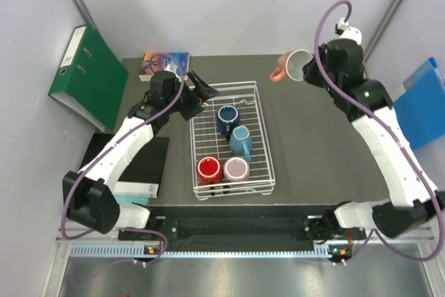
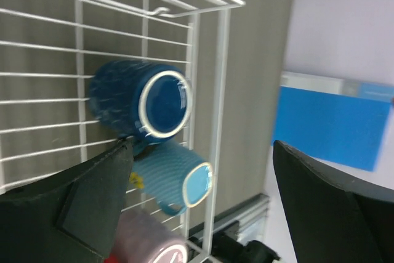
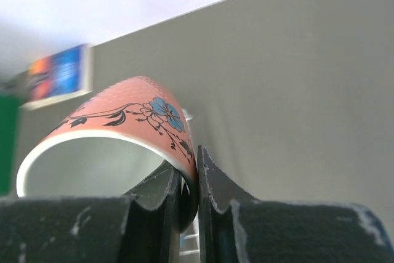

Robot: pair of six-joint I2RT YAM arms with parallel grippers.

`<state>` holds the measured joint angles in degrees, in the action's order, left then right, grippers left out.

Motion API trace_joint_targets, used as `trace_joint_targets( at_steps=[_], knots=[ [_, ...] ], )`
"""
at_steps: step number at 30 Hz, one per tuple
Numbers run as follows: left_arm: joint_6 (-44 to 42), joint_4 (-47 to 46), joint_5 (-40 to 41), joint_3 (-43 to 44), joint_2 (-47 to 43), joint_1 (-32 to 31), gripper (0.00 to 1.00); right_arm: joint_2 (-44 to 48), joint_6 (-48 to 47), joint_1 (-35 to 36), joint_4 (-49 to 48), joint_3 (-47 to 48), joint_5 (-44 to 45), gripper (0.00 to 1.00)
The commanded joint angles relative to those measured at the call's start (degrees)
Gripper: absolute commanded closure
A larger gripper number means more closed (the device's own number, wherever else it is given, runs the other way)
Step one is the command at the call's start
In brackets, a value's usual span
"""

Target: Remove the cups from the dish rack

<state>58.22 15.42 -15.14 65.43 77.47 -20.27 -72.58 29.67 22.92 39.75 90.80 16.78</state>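
Note:
Next, my right gripper moves toward the right in the top view and down to release the cup on the tabletop nearer the blue folder, as that spot is bare.
The white wire dish rack sits mid-table and holds a dark blue cup, a teal cup, a red cup and a pale mauve cup. My left gripper hovers open over the rack's back left corner. In its wrist view the fingers spread wide above the dark blue cup and the teal cup, touching neither. My right gripper is raised over the back right of the table. It is shut on the rim of the salmon-pink cup, one finger inside and one outside.
A green binder leans on the left wall. A colourful book lies at the table's back edge. A black notebook lies left of the rack, under the left arm. A blue folder stands at the right.

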Motion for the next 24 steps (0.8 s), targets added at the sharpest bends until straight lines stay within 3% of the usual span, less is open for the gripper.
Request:
trace_joint_targets(
  at_steps=[1, 10, 15, 24],
  knots=[
    [-9.42, 19.54, 7.66, 7.07, -1.01, -0.21, 0.01, -10.19, 0.12, -4.79, 9.38, 10.52, 10.29, 1.0],
    [-11.38, 30.81, 18.38, 7.35, -6.19, -3.02, 0.01, -30.91, 14.35, -16.58, 16.22, 25.8, 2.74, 1.0],
    [-10.84, 33.09, 20.49, 6.46, -4.88, -3.02, 0.01, -45.7, 16.65, -19.05, 27.39, 46.63, 8.0, 1.0],
    [-11.2, 36.35, 25.07, 8.67, 0.4, -2.93, 0.01, -51.6, 20.69, -28.1, 24.32, 40.14, 6.25, 1.0]
  ],
)
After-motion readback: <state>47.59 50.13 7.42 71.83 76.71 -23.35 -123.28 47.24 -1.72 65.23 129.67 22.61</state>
